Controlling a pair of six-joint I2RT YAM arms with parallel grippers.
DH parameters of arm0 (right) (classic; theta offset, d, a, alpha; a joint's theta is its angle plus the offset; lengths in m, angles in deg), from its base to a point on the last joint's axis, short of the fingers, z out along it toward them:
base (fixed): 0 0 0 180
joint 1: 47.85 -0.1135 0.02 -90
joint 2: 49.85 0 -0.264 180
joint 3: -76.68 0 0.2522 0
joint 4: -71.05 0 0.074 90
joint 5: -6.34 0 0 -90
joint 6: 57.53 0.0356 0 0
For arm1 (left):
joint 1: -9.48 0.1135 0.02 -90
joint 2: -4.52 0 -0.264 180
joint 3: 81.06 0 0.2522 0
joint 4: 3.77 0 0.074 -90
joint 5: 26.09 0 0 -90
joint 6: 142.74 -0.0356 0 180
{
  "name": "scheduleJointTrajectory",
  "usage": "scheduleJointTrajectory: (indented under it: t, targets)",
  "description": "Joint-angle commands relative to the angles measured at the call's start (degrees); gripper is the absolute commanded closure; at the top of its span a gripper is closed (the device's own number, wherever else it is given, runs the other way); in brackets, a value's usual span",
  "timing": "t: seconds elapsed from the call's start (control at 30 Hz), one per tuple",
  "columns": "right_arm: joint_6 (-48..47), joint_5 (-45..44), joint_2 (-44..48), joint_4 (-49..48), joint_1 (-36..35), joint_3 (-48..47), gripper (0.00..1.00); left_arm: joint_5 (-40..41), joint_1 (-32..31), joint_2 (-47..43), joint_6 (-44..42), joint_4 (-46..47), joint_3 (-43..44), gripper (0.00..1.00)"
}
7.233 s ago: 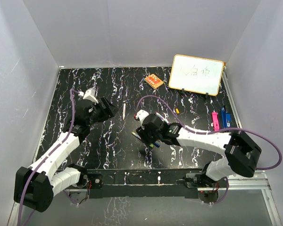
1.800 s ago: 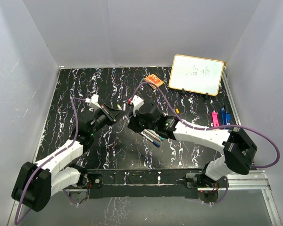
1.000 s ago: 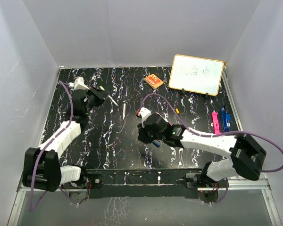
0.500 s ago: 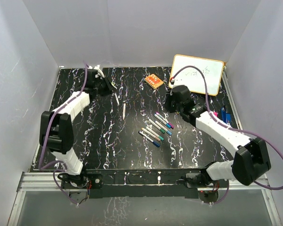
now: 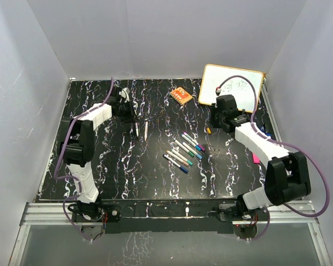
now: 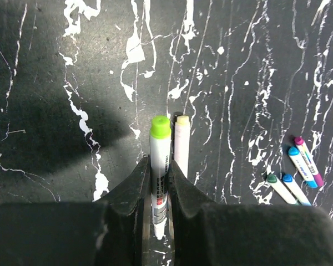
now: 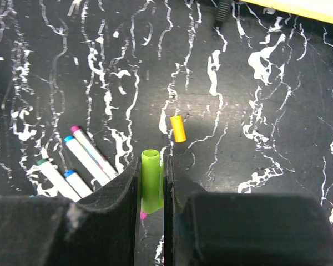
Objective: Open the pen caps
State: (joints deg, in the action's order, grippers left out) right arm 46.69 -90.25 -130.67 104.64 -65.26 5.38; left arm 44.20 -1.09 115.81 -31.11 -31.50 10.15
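I need to lower my left gripper's marker to the table next, toward the bare white marker [image 5: 146, 131] [image 6: 181, 145], because the green cap is already off in my right gripper.
My left gripper [image 6: 158, 164] is shut on a thin white marker [image 6: 159, 166] whose far end is light green; the marker points away over the table. Just right of it lies a bare white marker [image 6: 181, 145]. My right gripper [image 7: 151, 162] is shut on a green pen cap [image 7: 150, 180], hollow end facing away. A yellow cap [image 7: 178, 128] lies on the table just beyond it. From above, the left gripper [image 5: 128, 111] is left of centre and the right gripper [image 5: 218, 118] is near the whiteboard. Several capped markers [image 5: 183, 152] lie mid-table.
A whiteboard [image 5: 231, 87] leans at the back right, with an orange patterned block [image 5: 181, 95] to its left. Long pink and blue objects [image 5: 255, 158] lie by the right wall. Grey walls close in the black marbled table [image 5: 100, 166] on three sides.
The left arm has reached farther along the far left, lowering its marker beside the bare one. The right arm has shifted right toward the whiteboard, above the yellow cap.
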Motion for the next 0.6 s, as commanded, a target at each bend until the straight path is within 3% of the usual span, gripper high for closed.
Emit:
scheduleJointTrajectory:
  t: [0.0, 0.23, 0.57]
  targets:
    - [-1.68, 0.74, -2.22, -1.82, 1.90, -2.91, 1.00, -1.85, 0.17, 1.20, -1.45, -2.20, 1.88, 1.00]
    - [-2.14, -0.43, -5.93, -2.25, 2.95, -3.71, 1.00, -1.55, -0.38, 3.05, -1.84, -1.63, 1.18, 1.00]
    - [-2.51, -1.32, -9.59, -2.35, 4.60, -4.33, 1.00, -2.18, -1.44, 4.13, -1.70, -0.66, 0.65, 0.85]
